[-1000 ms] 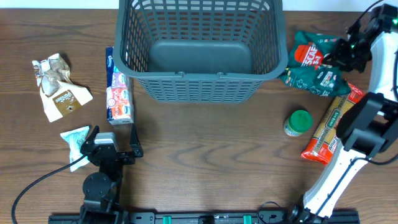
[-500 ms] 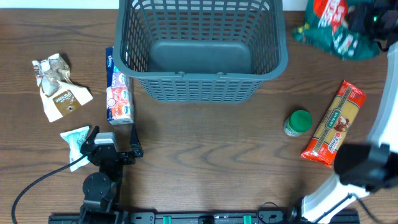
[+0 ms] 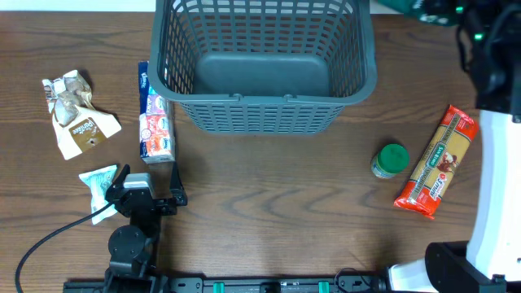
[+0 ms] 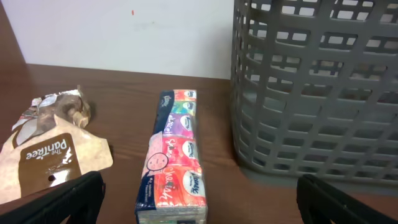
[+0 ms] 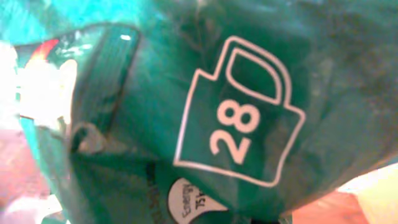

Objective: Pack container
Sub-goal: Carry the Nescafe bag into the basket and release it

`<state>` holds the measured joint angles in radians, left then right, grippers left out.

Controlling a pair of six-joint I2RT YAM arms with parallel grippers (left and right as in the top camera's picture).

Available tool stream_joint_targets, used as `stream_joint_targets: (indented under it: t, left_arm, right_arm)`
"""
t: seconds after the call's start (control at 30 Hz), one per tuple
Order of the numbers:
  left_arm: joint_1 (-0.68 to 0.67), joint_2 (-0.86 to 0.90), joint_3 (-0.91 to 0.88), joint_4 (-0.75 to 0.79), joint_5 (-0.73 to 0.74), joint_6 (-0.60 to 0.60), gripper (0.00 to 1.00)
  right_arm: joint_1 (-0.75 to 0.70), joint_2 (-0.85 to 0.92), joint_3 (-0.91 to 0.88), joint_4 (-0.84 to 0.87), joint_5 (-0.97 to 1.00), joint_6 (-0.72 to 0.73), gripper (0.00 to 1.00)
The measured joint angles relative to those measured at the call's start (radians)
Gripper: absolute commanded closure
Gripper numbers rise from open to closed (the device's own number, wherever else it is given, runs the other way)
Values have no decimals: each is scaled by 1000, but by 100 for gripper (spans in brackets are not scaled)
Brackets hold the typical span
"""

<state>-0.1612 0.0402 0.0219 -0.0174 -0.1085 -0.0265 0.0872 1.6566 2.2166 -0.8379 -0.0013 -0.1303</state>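
Observation:
Next, my right gripper first swings to the left in the overhead view, across the basket's rim, to lower the green Nescafe coffee bag into the basket, where the bottom lies empty (image 3: 264, 74).
The dark grey lattice basket (image 3: 262, 104) stands empty at the back centre; its side wall shows in the left wrist view (image 4: 311, 93). My right gripper (image 3: 466, 11) is high at the far right corner, beside the basket's right rim, shut on a green Nescafe coffee bag (image 3: 425, 6) that is mostly cut off by the top edge. The bag fills the right wrist view (image 5: 205, 124) and hides the fingers. My left gripper (image 3: 148, 176) rests open and empty near the front left, pointing at a tissue pack (image 4: 174, 162).
The tissue pack (image 3: 155, 114) lies along the basket's left side. A crumpled brown bag (image 3: 81, 122) and a small teal packet (image 3: 99, 185) lie at the left. A green-lidded jar (image 3: 391, 160) and a pasta pack (image 3: 437, 163) lie at the right.
My right gripper has lifted the green Nescafe coffee bag off the table and carried it up and back toward the frame's top edge. The left arm has not moved.

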Motion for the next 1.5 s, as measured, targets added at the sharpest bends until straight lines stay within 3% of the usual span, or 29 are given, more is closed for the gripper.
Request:
stream_joint_targets:
  t: [0.37,0.87,0.93,0.97,1.0,1.07,1.23,1.5]
  left_arm:
    - [0,0,0,0,0,0,1]
    - [0,0,0,0,0,0,1]
    - [0,0,0,0,0,0,1]
    - [0,0,0,0,0,0,2]
    - [0,0,0,0,0,0,1]
    - [0,0,0,0,0,0,1]
    - [0,0,0,0,0,0,1]
    - [0,0,0,0,0,0,1]
  right_arm:
    - [196,214,0,-86,-212,-221,99]
    - [227,592,-4,-173,-212,-248,98]
    - [227,610,-6,-192,-209,-246,82]
    - [227,612,-8,-198,-209,-244,61]
    - [227,614,-8,-204,-210,-238,50]
    - [227,611,-6,-200,-219,-239,38]
    - [227,601,-3,-199,-232,-235,32]
    - [229,591,69,-249,-281,-234,30]
